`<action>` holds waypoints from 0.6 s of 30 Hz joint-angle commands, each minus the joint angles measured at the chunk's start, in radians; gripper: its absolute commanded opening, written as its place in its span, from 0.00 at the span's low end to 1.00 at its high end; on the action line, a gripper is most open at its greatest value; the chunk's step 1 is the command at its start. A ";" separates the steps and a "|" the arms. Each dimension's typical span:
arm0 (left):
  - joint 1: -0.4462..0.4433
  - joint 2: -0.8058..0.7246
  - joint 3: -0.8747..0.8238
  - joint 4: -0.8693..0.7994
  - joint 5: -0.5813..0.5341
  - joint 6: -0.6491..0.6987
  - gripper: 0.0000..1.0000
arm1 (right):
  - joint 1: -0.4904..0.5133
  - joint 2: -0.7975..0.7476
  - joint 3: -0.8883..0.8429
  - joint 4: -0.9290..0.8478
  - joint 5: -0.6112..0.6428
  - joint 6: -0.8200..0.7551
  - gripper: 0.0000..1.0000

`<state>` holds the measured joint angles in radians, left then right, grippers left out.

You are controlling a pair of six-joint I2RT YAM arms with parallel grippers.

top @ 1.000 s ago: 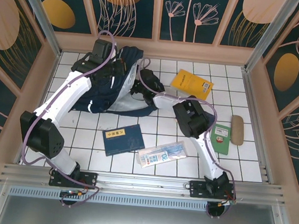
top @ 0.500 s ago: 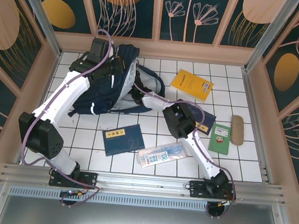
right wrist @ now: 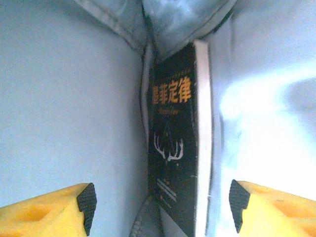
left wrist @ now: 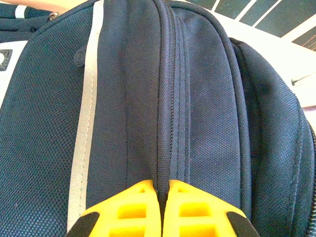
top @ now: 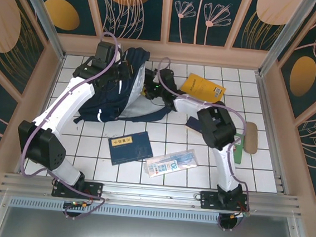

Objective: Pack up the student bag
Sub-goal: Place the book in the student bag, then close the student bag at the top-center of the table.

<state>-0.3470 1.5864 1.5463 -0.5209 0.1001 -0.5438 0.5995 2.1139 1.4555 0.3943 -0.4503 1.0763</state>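
The black book already stands inside the bag, so my left gripper will next carry the fold of the bag's fabric over the bag's opening (top: 141, 107) and down, then let it go.
The student bag (top: 113, 92), dark navy with white stripes, lies at the back left of the tiled table. My left gripper (top: 119, 70) is shut on a ridge of its fabric beside the zip seam (left wrist: 163, 186); the navy cloth of the bag (left wrist: 212, 98) spreads in front of the left wrist camera. My right gripper (top: 151, 88) reaches into the bag's mouth. It stands open (right wrist: 163, 207), with its pads (right wrist: 87, 206) wide apart. Between them a black book (right wrist: 177, 128) with orange lettering stands on edge against the pale lining (right wrist: 64, 98), untouched by either pad.
On the tiles lie a yellow book (top: 204, 89), a blue book (top: 130, 147), a white and blue packet (top: 170, 163), a green book (top: 235, 153), a tan case (top: 251, 137) and a dark book (top: 194, 123) partly under the right arm. Walls close in on three sides.
My right gripper has opened and let go of the black book inside the bag. The right arm's elbow swung right. The left gripper kept its pinch on the bag.
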 commanded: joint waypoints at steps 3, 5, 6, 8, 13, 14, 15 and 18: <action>-0.002 0.033 0.037 0.154 0.059 0.031 0.00 | -0.047 -0.223 -0.179 -0.118 0.042 -0.188 0.73; -0.001 0.054 0.038 0.160 0.079 0.038 0.00 | -0.096 -0.297 -0.242 -0.174 0.078 -0.239 0.73; -0.001 0.069 0.042 0.160 0.092 0.042 0.00 | -0.115 -0.333 -0.276 -0.195 0.097 -0.266 0.72; -0.003 0.101 0.051 0.160 0.114 0.048 0.00 | -0.152 -0.398 -0.329 -0.246 0.145 -0.313 0.72; -0.006 0.202 0.063 0.156 0.113 0.056 0.00 | -0.259 -0.505 -0.418 -0.347 0.240 -0.409 0.73; -0.006 0.217 0.061 0.157 0.115 0.054 0.00 | -0.287 -0.514 -0.429 -0.364 0.257 -0.425 0.73; -0.007 0.232 0.061 0.156 0.113 0.052 0.04 | -0.306 -0.517 -0.435 -0.379 0.274 -0.438 0.73; -0.011 0.274 0.063 0.152 0.118 0.046 0.19 | -0.376 -0.512 -0.445 -0.393 0.309 -0.480 0.70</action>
<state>-0.3653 1.8381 1.5700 -0.4370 0.2287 -0.5358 0.2630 1.6199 1.0336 0.0647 -0.2131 0.6815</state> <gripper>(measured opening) 0.162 0.703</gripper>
